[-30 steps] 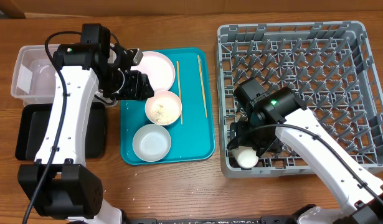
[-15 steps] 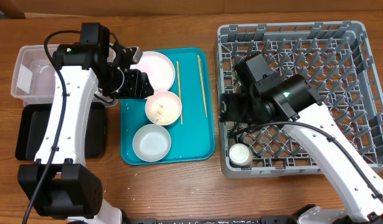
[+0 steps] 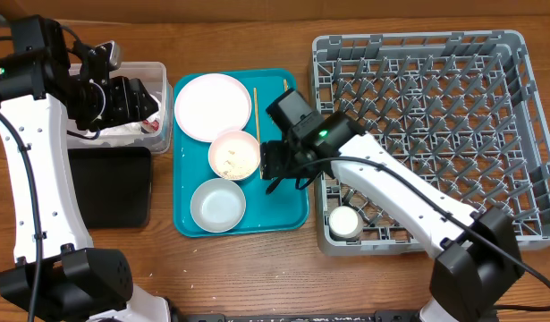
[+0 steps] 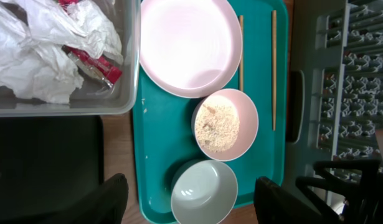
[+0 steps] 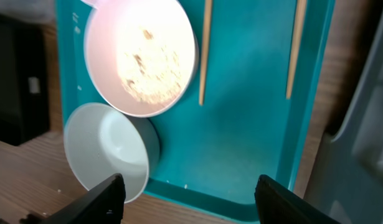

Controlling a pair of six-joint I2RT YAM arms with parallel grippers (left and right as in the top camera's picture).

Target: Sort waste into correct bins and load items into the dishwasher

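Note:
Next, my left gripper moves from the tub (image 3: 165, 72) down to the rice bowl's rim by the chopsticks, where the tray (image 3: 288, 210) leaves finger room.
Crumpled white paper with red marks (image 3: 124, 128) lies in the clear tub (image 3: 165, 72); it also shows in the left wrist view (image 4: 42, 43). My left gripper (image 3: 136, 98) hovers high over the teal tray, open and empty (image 4: 194, 205). The black tray (image 3: 114, 188) is in front of the tub. On the teal tray (image 3: 288, 210) are the white plate (image 3: 212, 105), a bowl with rice (image 3: 234, 155), an empty bowl (image 3: 217, 204) and two chopsticks (image 3: 255, 125) (image 5: 295, 50). My right gripper (image 3: 282, 174) hangs open and empty (image 5: 197, 199) above the teal tray's right part. The small white cup (image 3: 346, 222) stands in the grey dish rack (image 3: 435, 54).
The right arm reaches from the rack's front right across its left wall to the teal tray. The left arm comes in along the table's left edge. Bare wooden table lies in front of the trays and the rack.
My right gripper let go of the cup in the rack's front left corner and moved left over the teal tray. My left gripper moved up, still over the teal tray.

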